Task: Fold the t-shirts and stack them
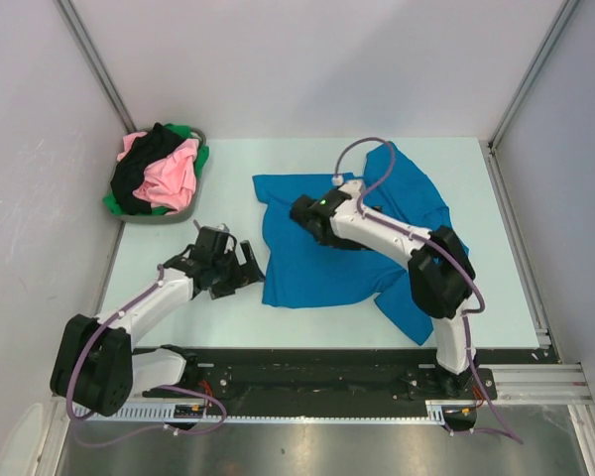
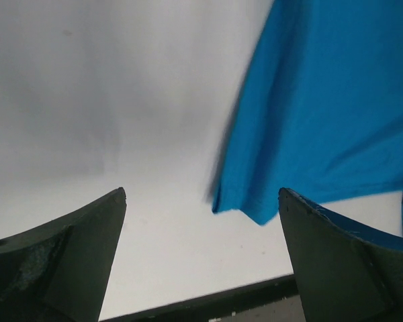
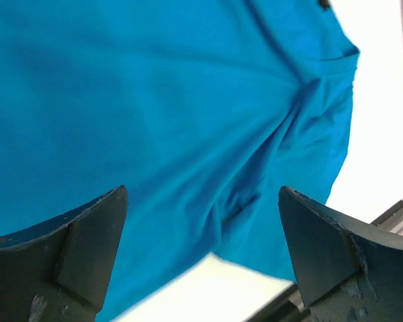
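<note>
I will lower my left gripper next, toward the blue t-shirt's near corner (image 1: 270, 299) (image 2: 238, 203) beside it.
The bright blue t-shirt (image 1: 347, 253) lies partly spread and rumpled on the pale table, one flap reaching toward the near right. My left gripper (image 1: 250, 270) is open and empty just left of the shirt's lower left corner; in the left wrist view that corner (image 2: 322, 100) lies between and beyond my gripper (image 2: 201, 194). My right gripper (image 1: 299, 216) is open and empty, hovering over the shirt's left middle; its wrist view shows creased blue cloth (image 3: 188, 100) under the gripper (image 3: 203, 191). Pink (image 1: 174, 174), black (image 1: 144, 164) and green (image 1: 200, 154) t-shirts are heaped in the basket.
The round grey basket (image 1: 159, 218) stands at the table's far left corner. Grey walls close in the back and both sides. A black rail (image 1: 327, 367) runs along the near edge by the arm bases. Bare table (image 1: 178, 317) shows left of the blue shirt.
</note>
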